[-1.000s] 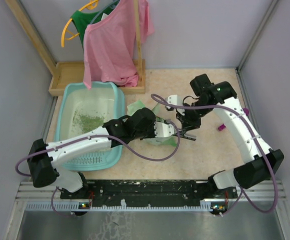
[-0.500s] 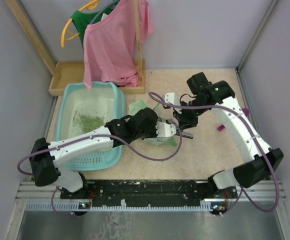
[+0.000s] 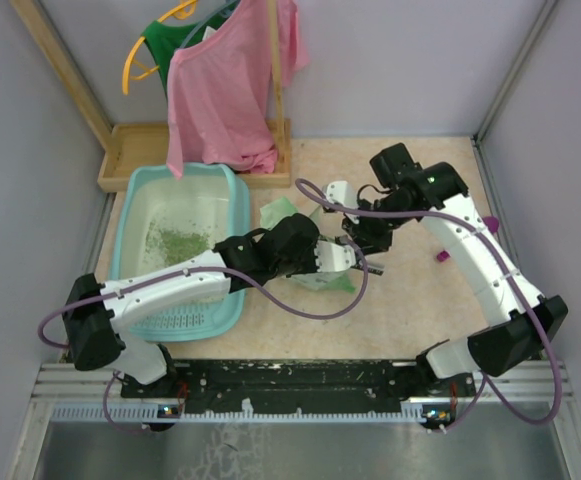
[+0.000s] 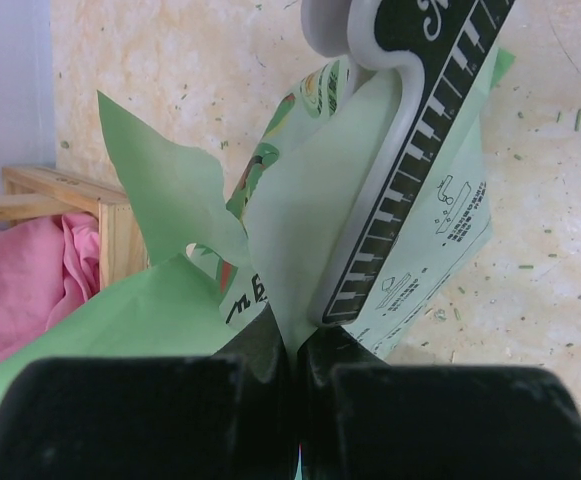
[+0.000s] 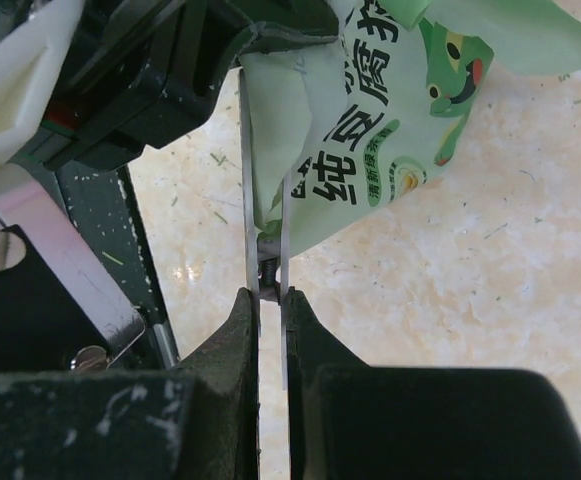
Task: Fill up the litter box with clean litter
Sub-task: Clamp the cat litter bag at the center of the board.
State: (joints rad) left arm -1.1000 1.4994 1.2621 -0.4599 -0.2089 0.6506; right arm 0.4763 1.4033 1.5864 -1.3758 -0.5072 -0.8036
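Next, my right gripper shifts to the left in the top view toward the bag and releases the clip [image 4: 410, 150] so that it straddles the bag's edge.
The light-teal litter box [image 3: 132, 205] stands at the left, with a small olive-green heap of clean litter [image 3: 176, 242] on its whitish base. My left gripper [image 3: 346, 258] is shut on a fold of the pale green printed bag [image 4: 300, 215], which hangs mid-table [image 3: 315, 281]. A white and black clip [image 4: 410, 150] clamps the bag's edge. My right gripper [image 3: 356, 238] is right beside the left one. In the right wrist view it [image 5: 270, 298] is shut on two thin metal strips [image 5: 283, 230] of a clip at the bag's [image 5: 370, 130] edge.
A wooden tray [image 3: 130, 150] lies behind the litter box, and a pink shirt [image 3: 225, 90] on a hanger hangs over it. A magenta scoop [image 3: 442, 257] lies under the right arm. Stray granules dot the beige floor. Grey walls close in both sides.
My right gripper has moved left and a little up, closing in on the bag and the left gripper. The left gripper keeps its hold on the bag.
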